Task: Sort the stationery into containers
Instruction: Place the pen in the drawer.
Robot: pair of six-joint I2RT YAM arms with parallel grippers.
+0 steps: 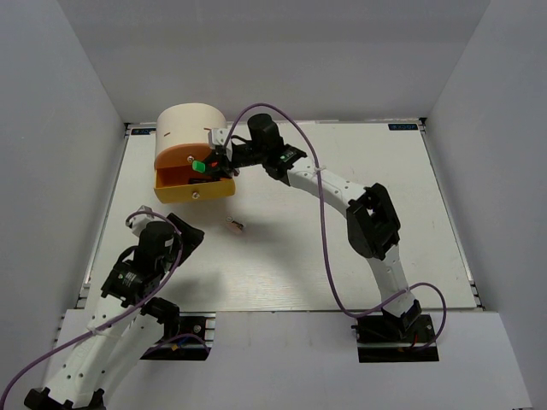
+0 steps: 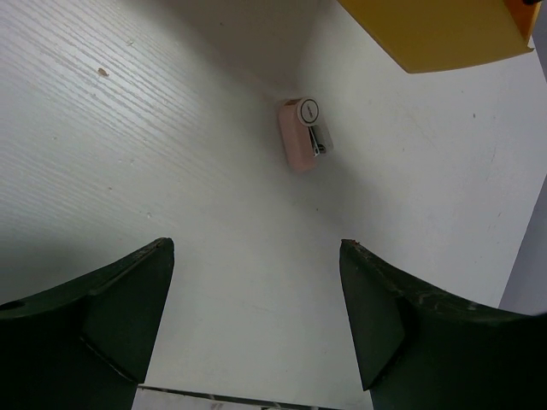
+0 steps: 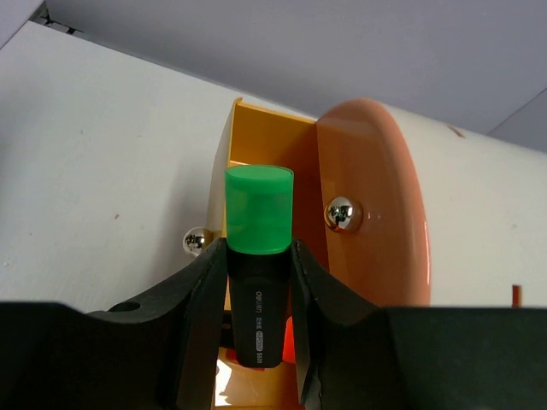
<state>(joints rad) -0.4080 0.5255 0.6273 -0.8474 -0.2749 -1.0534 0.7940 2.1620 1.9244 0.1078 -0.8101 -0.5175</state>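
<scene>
I should lower my right gripper a little toward the drawer's bottom and let go of the black marker, because it already hangs over the open yellow drawer (image 1: 195,191).
My right gripper (image 3: 259,256) is shut on a short black marker with a green cap (image 3: 258,213), held over the open yellow drawer (image 3: 256,137) of the cream drum-shaped organiser (image 1: 188,128). In the top view the marker's green cap (image 1: 198,166) shows just above that drawer (image 1: 195,191), with the right gripper (image 1: 214,164) beside it. Something orange-red (image 3: 293,342) lies in the drawer under the marker. A small pink-and-white stapler (image 1: 235,225) lies on the table in front of the organiser. My left gripper (image 2: 256,246) stands open and empty, a short way before the stapler (image 2: 301,135).
The organiser's orange front disc (image 3: 376,213) carries a shiny knob (image 3: 343,213); a second knob (image 3: 197,241) sits on the drawer front. A corner of the yellow drawer (image 2: 436,34) shows beyond the stapler. Grey walls enclose the white table (image 1: 342,256) on three sides.
</scene>
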